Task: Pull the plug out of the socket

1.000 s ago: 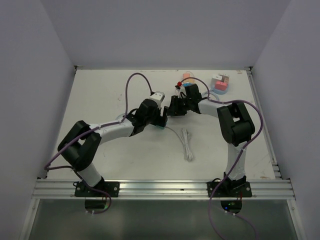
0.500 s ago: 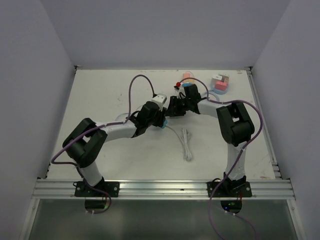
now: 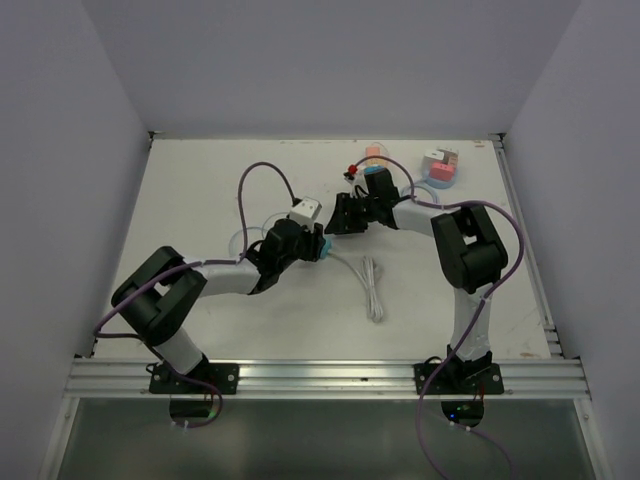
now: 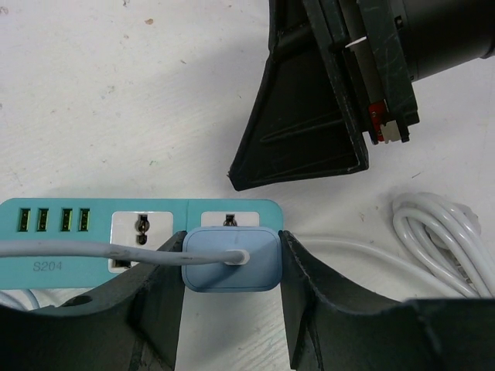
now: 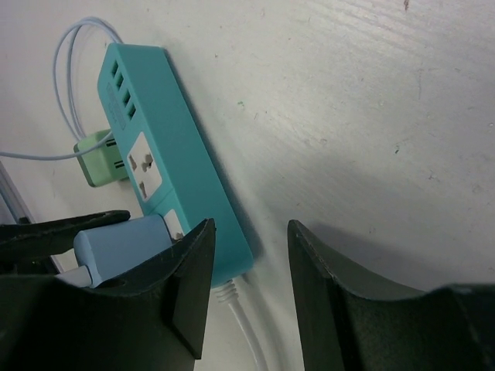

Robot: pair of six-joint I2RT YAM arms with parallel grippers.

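Note:
Next, my left gripper lifts the plug off the socket strip (image 4: pixel 93 220), then carries it back and down onto clear tabletop and releases it.
The teal socket strip (image 4: pixel 93 220) lies flat on the white table. A light-blue plug (image 4: pixel 230 259) sits over its end socket, its grey cable running left. My left gripper (image 4: pixel 230 246) is shut on the plug, one finger on each side. I cannot tell whether the prongs are still seated. In the top view the left gripper (image 3: pixel 318 245) is beside the strip's teal end (image 3: pixel 323 243). My right gripper (image 5: pixel 249 232) stands open over the strip (image 5: pixel 182 154) at its cord end, its left finger beside the plug (image 5: pixel 116 241). From above the right gripper (image 3: pixel 337 222) sits just behind the left.
A coiled white cable (image 3: pixel 374 285) lies near the middle of the table. A green adapter (image 5: pixel 97 158) with a white lead sits beside the strip. At the back stand a pink-and-white block in a blue dish (image 3: pixel 440 167) and an orange object (image 3: pixel 376 155).
My left gripper has closed onto the plug, and the left arm has drawn back toward the near left. The right gripper has barely moved.

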